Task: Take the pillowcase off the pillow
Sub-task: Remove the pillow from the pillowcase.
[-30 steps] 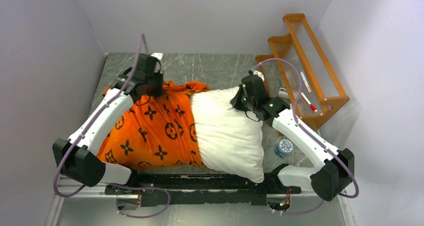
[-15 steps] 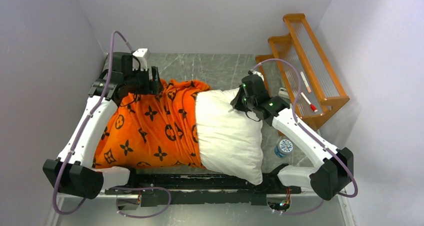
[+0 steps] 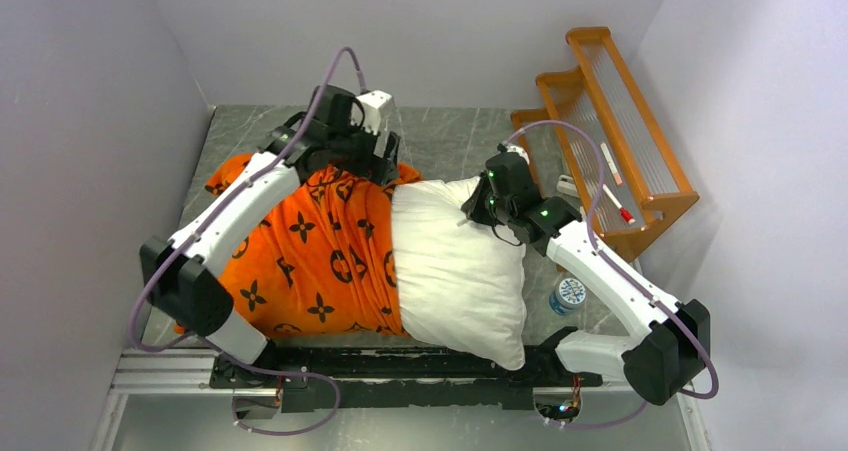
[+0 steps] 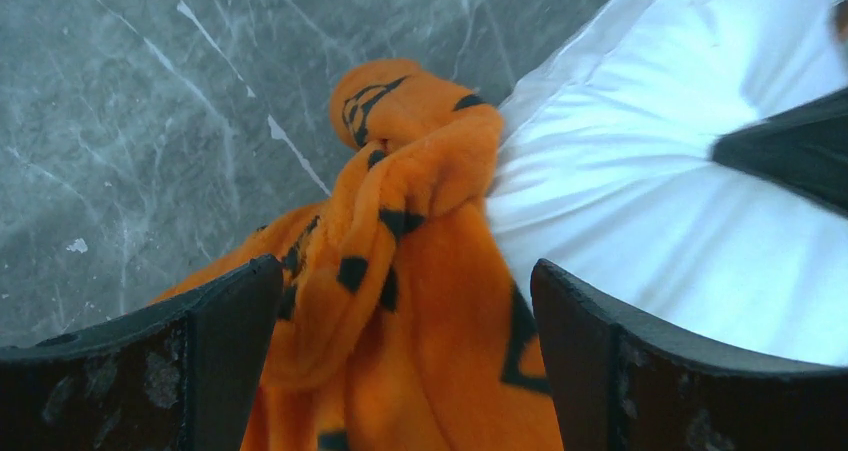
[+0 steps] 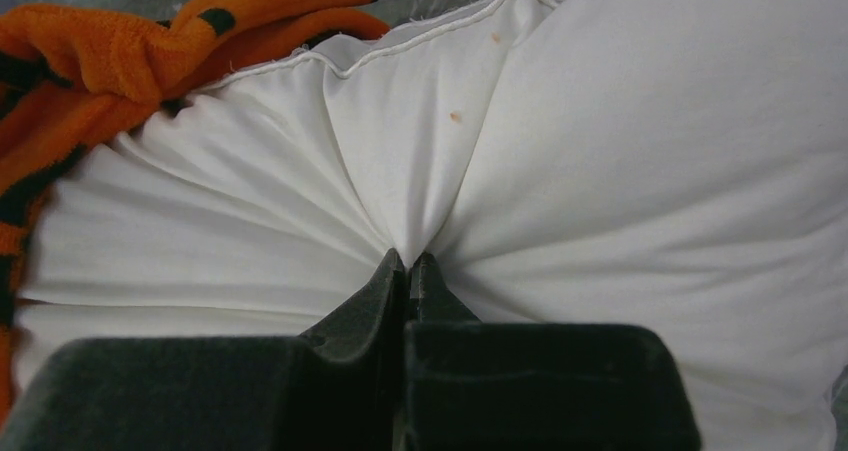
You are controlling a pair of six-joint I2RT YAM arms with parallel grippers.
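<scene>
My left gripper moves down onto the pillowcase's bunched orange fold [image 4: 348, 276] next and closes, because that raised fold already lies between its wide-open fingers.
The orange pillowcase [image 3: 300, 246] with dark motifs covers the left half of the white pillow [image 3: 455, 271], whose right half lies bare. My left gripper [image 3: 385, 166] hovers open over the pillowcase's far bunched edge [image 4: 400, 221], next to the pillow [image 4: 650, 191]; its fingers [image 4: 215, 341] stand wide apart with the orange folds between them, ungripped. My right gripper [image 3: 480, 206] is shut on a pinch of the pillow's white fabric [image 5: 410, 211] near its far right corner, with creases radiating from the fingertips [image 5: 410, 263].
An orange wooden rack [image 3: 610, 121] stands at the back right with small items on it. A small round bottle [image 3: 570, 293] sits on the grey marbled table [image 3: 450, 136] beside the right arm. Grey walls close in on both sides.
My left gripper let go of the pillowcase, opened wide and swung right along the far edge to the pillowcase's opening. The right gripper kept its hold on the pillow.
</scene>
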